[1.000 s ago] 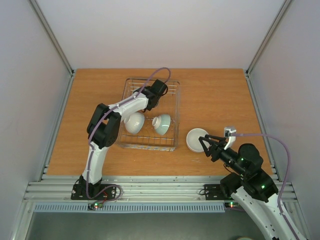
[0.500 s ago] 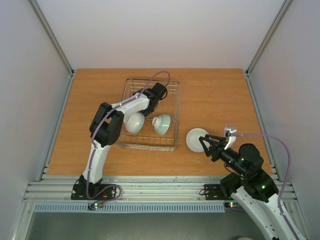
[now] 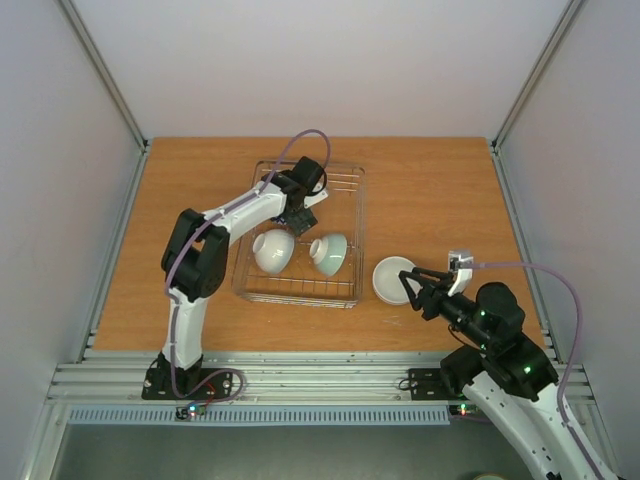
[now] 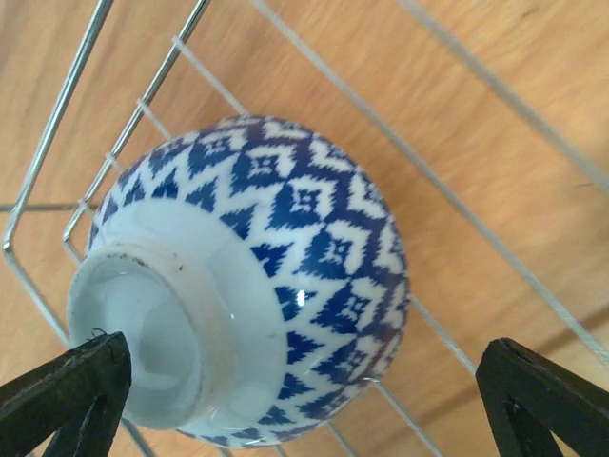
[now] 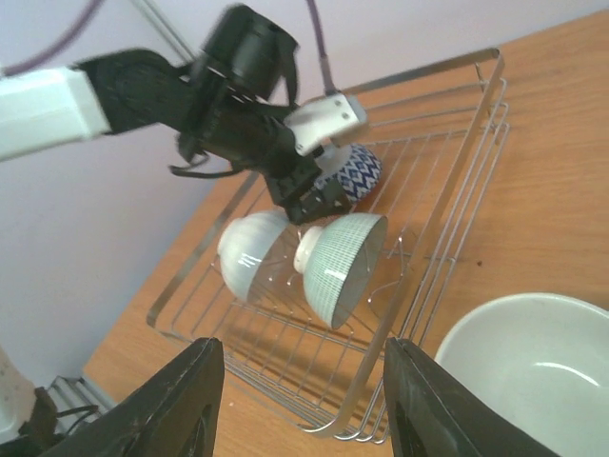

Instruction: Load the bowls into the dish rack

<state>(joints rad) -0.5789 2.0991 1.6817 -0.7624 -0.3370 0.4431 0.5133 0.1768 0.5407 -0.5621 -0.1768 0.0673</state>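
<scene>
I will tilt my right gripper to point down and lower it onto the table bowl's rim away from the rack, below its fingers.
The dish rack [image 3: 300, 299] stands mid-table. A white bowl [image 3: 271, 250] and a pale green bowl [image 3: 331, 253] rest on their sides in it. My left gripper [image 3: 301, 208] is open inside the rack's far part. In the left wrist view [image 4: 304, 376] its fingers straddle a blue-and-white patterned bowl [image 4: 276, 276] lying on its side on the wires, with the right finger apart from it. A white bowl [image 3: 392, 278] sits upright on the table right of the rack. My right gripper [image 3: 414, 289] is open and empty at that bowl's near right rim.
The right wrist view shows the rack's right rim [image 5: 444, 217], the white bowl [image 5: 249, 249], the green bowl [image 5: 344, 259], the patterned bowl [image 5: 357, 171] and the table bowl [image 5: 533, 371]. White walls and metal posts enclose the wooden table [image 3: 440, 190].
The left arm has shifted slightly to the left and its gripper has tilted. The rack has shifted and skewed slightly, and the two bowls in it moved with it. The right arm has barely moved.
</scene>
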